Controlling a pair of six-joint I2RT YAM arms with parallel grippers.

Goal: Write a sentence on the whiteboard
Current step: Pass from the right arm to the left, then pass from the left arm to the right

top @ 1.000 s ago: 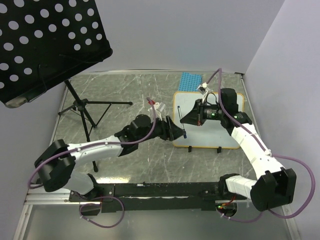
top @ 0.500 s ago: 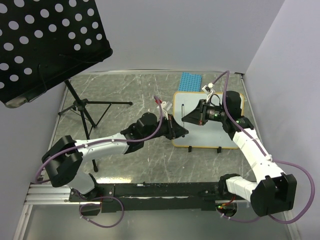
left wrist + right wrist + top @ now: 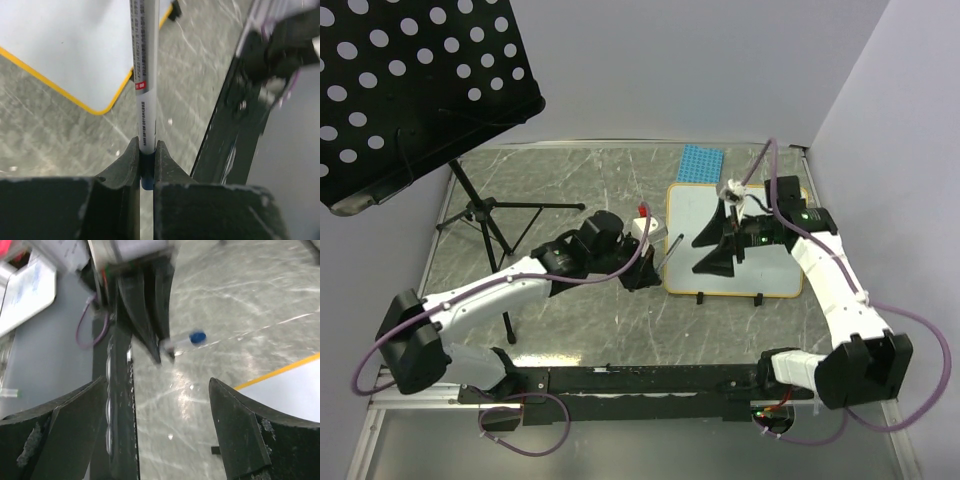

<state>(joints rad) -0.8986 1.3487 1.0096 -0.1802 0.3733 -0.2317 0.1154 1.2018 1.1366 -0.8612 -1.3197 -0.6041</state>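
Observation:
I should move my left gripper to the left in the top view next, lower it between the tripod and the whiteboard and let go of the blue end of the marker, because the tabletop there is bare.
The whiteboard [image 3: 775,268] lies flat at centre right, white with a yellow rim. The sentence is out of view; the board's visible surface is plain white. My left gripper [image 3: 658,262] is just off the board's left edge, shut on a marker [image 3: 673,245]. The left wrist view has the white marker barrel [image 3: 144,75] pinched at its blue end between the jaws of the left gripper [image 3: 146,160], with the whiteboard [image 3: 65,45] behind. My right gripper [image 3: 708,247] hangs open above the board's left half, empty. Seen between the right gripper [image 3: 157,382] fingers is the marker's blue end [image 3: 197,336].
A blue studded plate [image 3: 700,162] lies behind the board. A black perforated music stand [image 3: 420,90] on a tripod [image 3: 485,225] fills the back left. The black base rail [image 3: 650,380] runs along the near edge. Grey walls close in on the right and at the back.
My left gripper shut on the marker and drew it left off the board's edge. My right gripper let go of it, opened wide and pulled back over the board.

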